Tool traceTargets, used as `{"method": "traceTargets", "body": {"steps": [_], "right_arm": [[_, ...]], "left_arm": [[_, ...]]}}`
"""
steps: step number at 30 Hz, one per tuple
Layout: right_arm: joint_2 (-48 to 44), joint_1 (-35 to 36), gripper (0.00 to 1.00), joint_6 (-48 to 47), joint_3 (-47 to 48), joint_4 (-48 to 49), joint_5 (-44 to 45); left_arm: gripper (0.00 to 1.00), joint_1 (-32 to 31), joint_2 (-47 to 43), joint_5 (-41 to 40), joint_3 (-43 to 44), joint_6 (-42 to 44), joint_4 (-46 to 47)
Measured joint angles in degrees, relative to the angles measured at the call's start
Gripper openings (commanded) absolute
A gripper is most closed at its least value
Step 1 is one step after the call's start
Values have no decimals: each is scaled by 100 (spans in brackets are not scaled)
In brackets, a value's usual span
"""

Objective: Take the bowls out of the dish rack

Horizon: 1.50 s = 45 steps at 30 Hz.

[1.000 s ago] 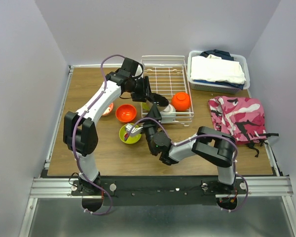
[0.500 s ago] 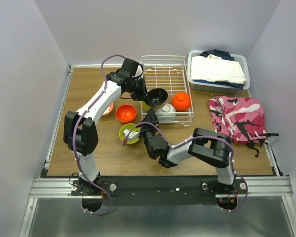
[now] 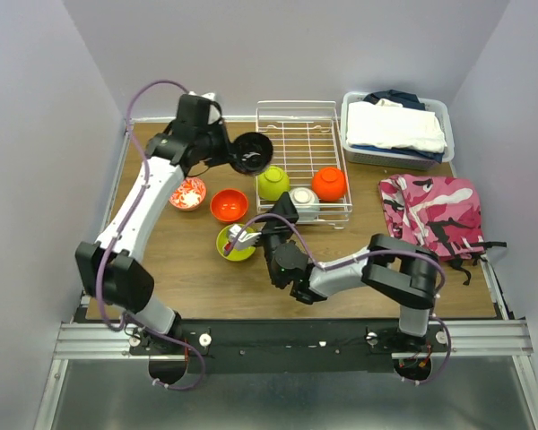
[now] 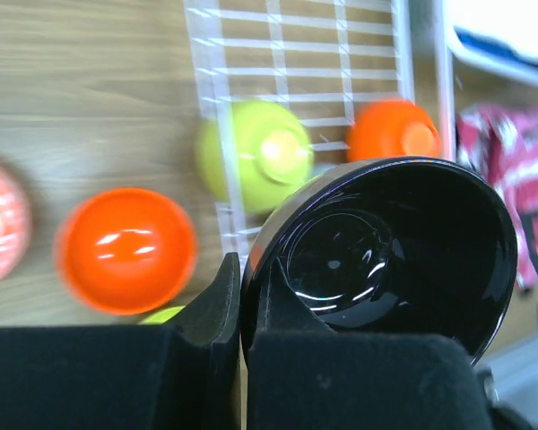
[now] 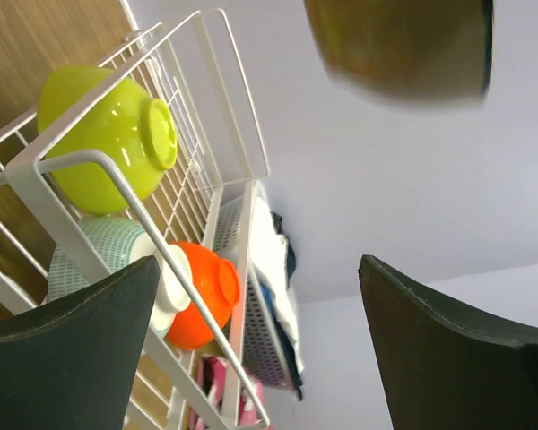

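My left gripper will next move back and down to let go of the black bowl's rim, as the bare tabletop near the white-and-red bowl lies below it, toward my base.
My left gripper (image 3: 237, 154) is shut on the rim of the taupe bowl with the dark inside (image 3: 252, 151) and holds it in the air just left of the white wire dish rack (image 3: 300, 134). In the left wrist view the fingers (image 4: 217, 296) pinch the bowl's rim (image 4: 386, 242). In the rack lie a lime-green bowl (image 3: 273, 183), a pale blue bowl (image 3: 304, 202) and an orange bowl (image 3: 329, 184). On the table stand a white-and-red bowl (image 3: 188, 193), an orange bowl (image 3: 229, 205) and a lime-green bowl (image 3: 234, 244). My right gripper (image 3: 282, 213) is open and empty, low at the rack's front left corner (image 5: 258, 269).
A grey bin of folded clothes (image 3: 396, 130) stands at the back right. A pink camouflage cloth (image 3: 435, 213) lies on the table's right side. The rack's back half holds no bowls.
My left gripper has lifted the taupe bowl out of the rack and carried it up and to the left. The right arm has barely moved.
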Motion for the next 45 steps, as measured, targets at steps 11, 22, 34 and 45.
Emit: {"method": "traceTargets", "body": {"steps": [11, 22, 34, 45], "right_arm": [[-1523, 52, 100, 4583, 1056, -4776, -140], [-2068, -11, 100, 7313, 1202, -7029, -682], [-2870, -601, 100, 8631, 929, -7440, -1355], [-3434, -1615, 100, 9304, 778, -7479, -2433]], "left_arm": [[0, 1613, -2107, -1285, -2780, -94, 719], [0, 2168, -3412, -1917, -5184, -492, 898], [19, 2284, -3377, -1902, -6367, -1357, 1679], [81, 2286, -3230, -1683, -6531, -1768, 2175]]}}
